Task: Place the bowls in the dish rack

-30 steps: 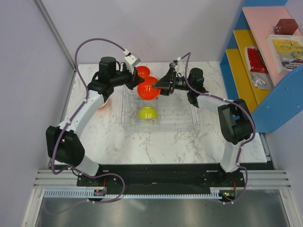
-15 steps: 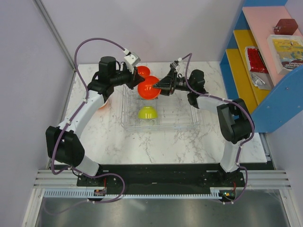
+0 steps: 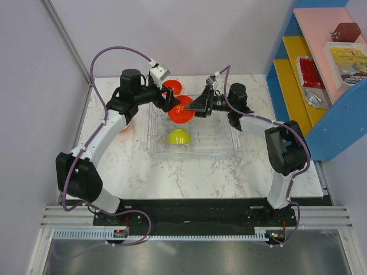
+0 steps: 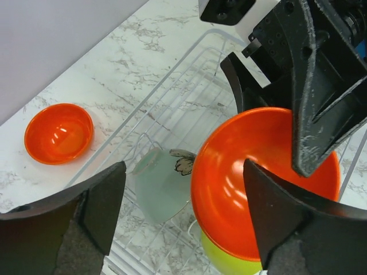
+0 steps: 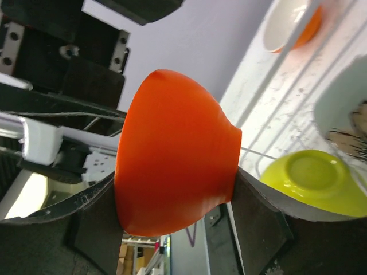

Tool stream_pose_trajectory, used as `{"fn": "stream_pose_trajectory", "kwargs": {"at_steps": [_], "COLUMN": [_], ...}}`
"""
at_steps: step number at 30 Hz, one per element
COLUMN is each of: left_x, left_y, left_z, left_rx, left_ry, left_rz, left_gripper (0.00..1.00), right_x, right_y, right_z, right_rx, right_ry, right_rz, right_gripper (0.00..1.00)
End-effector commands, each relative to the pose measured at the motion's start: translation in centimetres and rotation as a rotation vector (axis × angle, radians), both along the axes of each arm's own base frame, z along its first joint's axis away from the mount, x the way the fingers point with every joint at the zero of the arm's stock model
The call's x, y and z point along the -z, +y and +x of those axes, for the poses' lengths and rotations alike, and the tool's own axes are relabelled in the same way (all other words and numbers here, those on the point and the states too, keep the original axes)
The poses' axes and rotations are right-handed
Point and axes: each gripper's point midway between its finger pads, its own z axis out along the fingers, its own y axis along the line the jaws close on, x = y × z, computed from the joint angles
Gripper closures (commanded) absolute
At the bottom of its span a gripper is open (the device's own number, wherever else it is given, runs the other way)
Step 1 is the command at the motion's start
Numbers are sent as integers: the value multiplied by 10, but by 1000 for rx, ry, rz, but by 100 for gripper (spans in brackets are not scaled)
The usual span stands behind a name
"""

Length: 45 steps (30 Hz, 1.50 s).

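My right gripper swings toward the shelf unit next. It then turns downward and lowers to release the orange bowl in the dish rack's end there, since that end stands empty.
An orange bowl [image 3: 180, 112] hangs on its side over the back of the clear dish rack [image 3: 229, 150], and my right gripper [image 3: 193, 107] is shut on it. In the right wrist view both fingers press the orange bowl's [image 5: 172, 154] wall, gripper [image 5: 175, 197]. My left gripper [image 3: 170, 98] stands open just left of it. Its wide-apart fingers [image 4: 97, 206] frame the orange bowl [image 4: 252, 172] without touching. Inside the rack lie an upside-down yellow-green bowl [image 3: 179, 136] and a pale bowl with a flower print [image 4: 157, 186].
A smaller orange bowl [image 4: 59, 133] sits on the marble behind the rack [image 4: 143, 109]. Another orange shape [image 3: 127, 127] peeks out under my left arm. A blue and yellow shelf unit [image 3: 321, 109] with packets stands along the table's right side.
My right gripper closed on the orange bowl. Then my left gripper opened and let go of it. The bowl stays over the back of the rack.
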Motion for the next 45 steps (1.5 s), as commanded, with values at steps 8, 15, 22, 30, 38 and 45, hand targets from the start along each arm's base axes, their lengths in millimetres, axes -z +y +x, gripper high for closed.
{"fn": "stream_pose_trajectory", "kwargs": {"at_steps": [8, 15, 22, 30, 38, 45], "left_x": [9, 46, 60, 48, 59, 63], "left_y": [89, 167, 180, 179, 170, 164], "left_z": [7, 0, -3, 11, 48, 103], "left_rx": [-195, -415, -438, -434, -443, -457], "left_ry": [66, 213, 264, 274, 266, 264], "left_rz": [-48, -63, -102, -126, -50, 18], "left_gripper": [0, 0, 0, 0, 0, 0], "right_x": [13, 21, 54, 92, 111, 122], "right_y": [-67, -121, -149, -169, -161, -151], "right_z": [50, 76, 83, 96, 105, 114], "right_rx": [324, 491, 525, 515, 466, 446], "right_ry": [-312, -462, -609, -645, -723, -779], "right_rz": [-544, -924, -1344, -1642, -1841, -1942], "right_gripper": [100, 100, 100, 100, 100, 100]}}
